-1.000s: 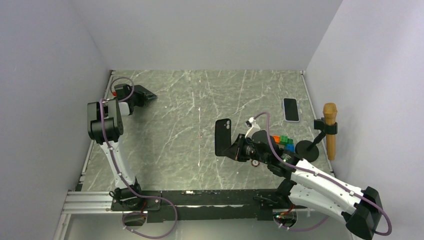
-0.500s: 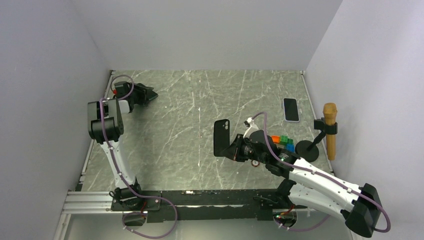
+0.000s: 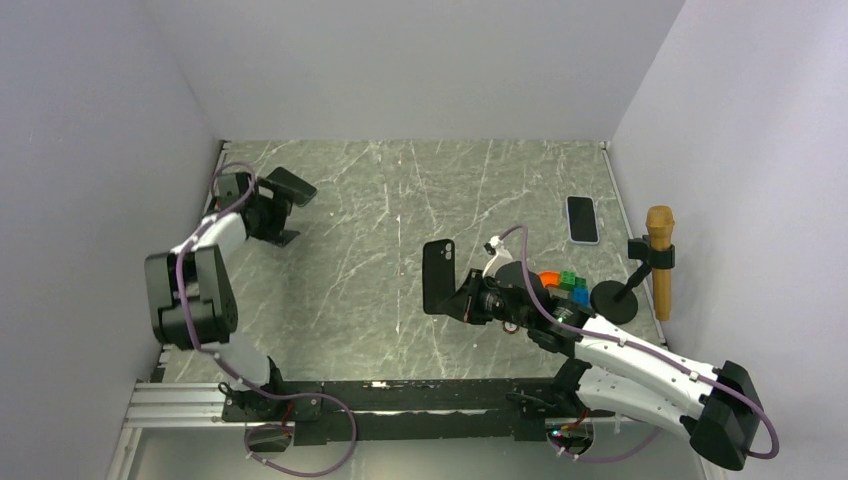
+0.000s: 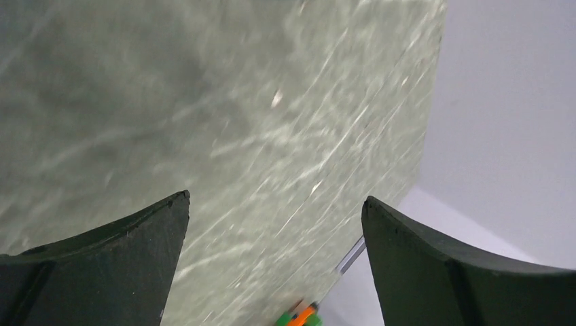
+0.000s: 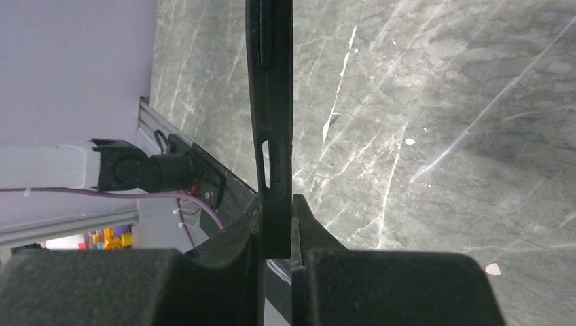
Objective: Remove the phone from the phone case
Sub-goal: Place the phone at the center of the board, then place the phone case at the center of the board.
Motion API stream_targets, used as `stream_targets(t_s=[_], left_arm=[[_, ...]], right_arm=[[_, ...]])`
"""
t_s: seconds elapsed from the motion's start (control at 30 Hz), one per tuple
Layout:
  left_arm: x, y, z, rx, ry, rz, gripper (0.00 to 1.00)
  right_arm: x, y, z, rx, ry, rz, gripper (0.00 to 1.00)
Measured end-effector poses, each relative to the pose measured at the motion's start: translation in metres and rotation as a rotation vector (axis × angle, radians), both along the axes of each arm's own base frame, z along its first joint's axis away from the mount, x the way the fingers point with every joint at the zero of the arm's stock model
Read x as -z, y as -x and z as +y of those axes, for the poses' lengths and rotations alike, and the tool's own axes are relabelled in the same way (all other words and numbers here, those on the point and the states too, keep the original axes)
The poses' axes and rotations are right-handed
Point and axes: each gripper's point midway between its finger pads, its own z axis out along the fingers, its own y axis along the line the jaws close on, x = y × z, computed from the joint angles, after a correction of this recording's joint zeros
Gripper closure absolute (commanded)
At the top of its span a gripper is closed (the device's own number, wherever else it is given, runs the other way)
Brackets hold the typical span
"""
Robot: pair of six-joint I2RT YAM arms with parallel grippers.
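The phone is lying apart from the case, so I will move my right gripper outward and down to the bare middle of the tabletop and let go of the case.
The black phone case point(image 3: 440, 276) stands upright above the middle of the table, its camera cut-out at the top. My right gripper point(image 3: 464, 299) is shut on its lower right edge. The right wrist view shows the case point(image 5: 270, 102) edge-on, pinched between the fingers of that gripper point(image 5: 275, 204). A dark flat slab, the phone point(image 3: 292, 186), lies at the back left of the table. My left gripper point(image 3: 280, 216) is open just in front of it, and in the left wrist view this gripper point(image 4: 275, 204) has only table between its fingers.
A second phone with a pale rim point(image 3: 582, 219) lies at the back right. Coloured blocks point(image 3: 565, 283) and a black disc point(image 3: 520, 272) sit behind my right wrist. A yellow microphone on a stand point(image 3: 659, 250) is by the right wall. The blocks point(image 4: 299, 316) also show in the left wrist view.
My left gripper has opened wide, let go of the phone and drawn back towards the near side. My right gripper has carried the case slightly to the left.
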Motion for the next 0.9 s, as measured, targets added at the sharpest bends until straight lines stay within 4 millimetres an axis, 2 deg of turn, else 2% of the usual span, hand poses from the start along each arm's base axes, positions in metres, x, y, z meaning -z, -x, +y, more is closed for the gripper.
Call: stream_targets(t_s=[0.07, 0.13, 0.2, 0.23, 0.33, 0.37, 0.43, 0.5, 0.7, 0.8, 0.9], left_arm=[[0.001, 0.027, -0.013, 0.038, 0.006, -0.001, 0.01], [0.006, 0.062, -0.034, 0.106, 0.007, -0.002, 0.01], [0.010, 0.092, -0.061, 0.207, -0.008, -0.008, 0.01], [0.009, 0.110, -0.081, 0.291, -0.023, -0.019, 0.01], [-0.007, 0.141, -0.123, 0.498, -0.068, -0.100, 0.00], [-0.016, 0.146, -0.130, 0.544, -0.089, -0.139, 0.01], [-0.033, 0.150, -0.134, 0.595, -0.133, -0.207, 0.01], [-0.054, 0.146, -0.132, 0.613, -0.197, -0.283, 0.01], [-0.145, 0.113, -0.127, 0.625, -0.359, -0.546, 0.01], [-0.180, 0.100, -0.128, 0.643, -0.421, -0.645, 0.01], [-0.193, 0.094, -0.126, 0.660, -0.487, -0.689, 0.01]], right_arm=[[0.005, 0.001, -0.001, -0.001, 0.003, 0.003, 1.00], [0.016, 0.003, -0.002, -0.001, 0.014, 0.019, 1.00], [0.027, 0.005, -0.003, -0.005, 0.031, 0.039, 1.00], [0.033, 0.005, -0.003, -0.007, 0.044, 0.053, 1.00], [0.047, 0.003, 0.000, -0.017, 0.085, 0.084, 1.00], [0.051, 0.002, 0.001, -0.023, 0.100, 0.094, 1.00], [0.055, -0.005, 0.007, -0.037, 0.126, 0.118, 1.00], [0.055, -0.021, 0.013, -0.039, 0.137, 0.138, 1.00], [0.054, -0.092, 0.025, -0.035, 0.121, 0.183, 1.00], [0.055, -0.128, 0.029, -0.040, 0.106, 0.193, 1.00], [0.057, -0.157, 0.033, -0.049, 0.079, 0.212, 1.00]])
